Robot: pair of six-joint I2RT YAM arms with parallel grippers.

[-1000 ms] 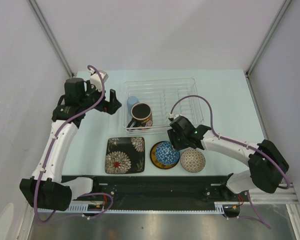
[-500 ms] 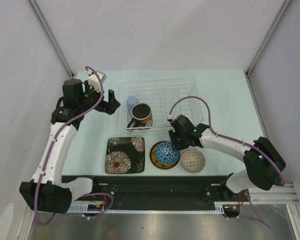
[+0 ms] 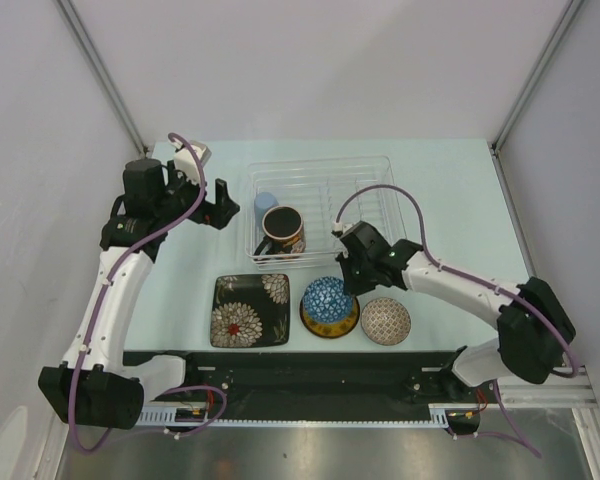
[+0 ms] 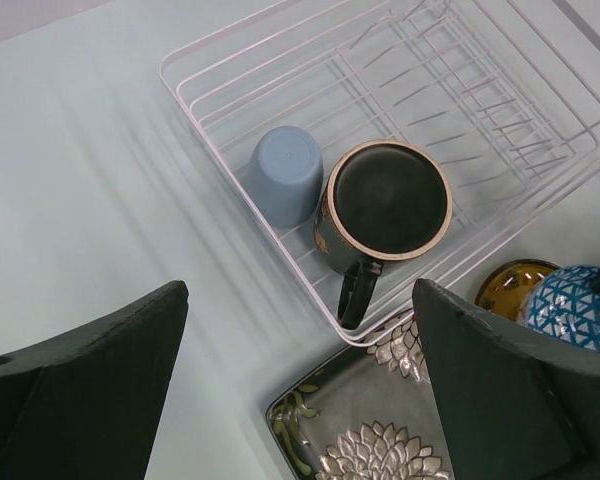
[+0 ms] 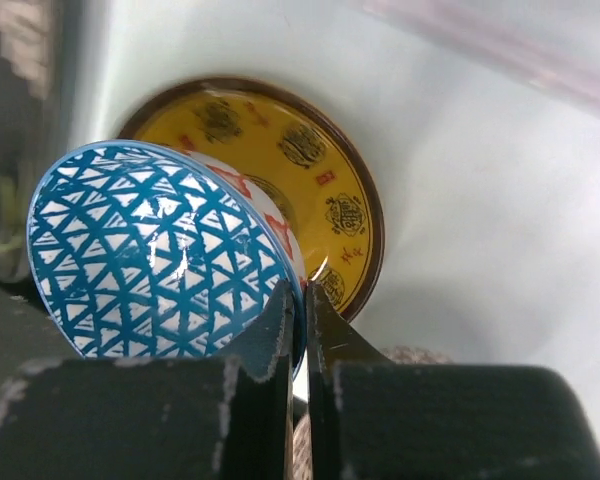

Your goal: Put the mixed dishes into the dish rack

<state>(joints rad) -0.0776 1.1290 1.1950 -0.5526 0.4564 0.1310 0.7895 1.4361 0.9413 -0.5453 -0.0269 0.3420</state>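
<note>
The rack's empty far corner (image 3: 370, 181), away from the cup (image 3: 265, 205), lies outward. So my right gripper lifts the bowl outward next, turning, then lowers and releases it there.
My right gripper (image 3: 348, 281) is shut on the rim of the blue patterned bowl (image 3: 327, 297), which is tilted on edge just above the yellow saucer (image 3: 332, 326). The right wrist view shows the fingers pinching the bowl (image 5: 160, 250) over the saucer (image 5: 325, 190). The brownish bowl (image 3: 385, 320) and the black floral plate (image 3: 251, 310) lie on the table. The clear dish rack (image 3: 380, 165) holds the pale blue cup (image 3: 265, 205) and the dark mug (image 3: 281, 230). My left gripper (image 3: 223, 208) is open and empty, left of the rack.
The left wrist view looks down on the cup (image 4: 286, 175), the mug (image 4: 385, 200), the rack's near corner (image 4: 230, 60) and the plate (image 4: 380, 440). The rack's right half holds no dishes. Grey walls enclose the table on three sides.
My right gripper has tipped the blue bowl up from the saucer onto its edge and moved slightly toward the rack. The left arm has barely moved.
</note>
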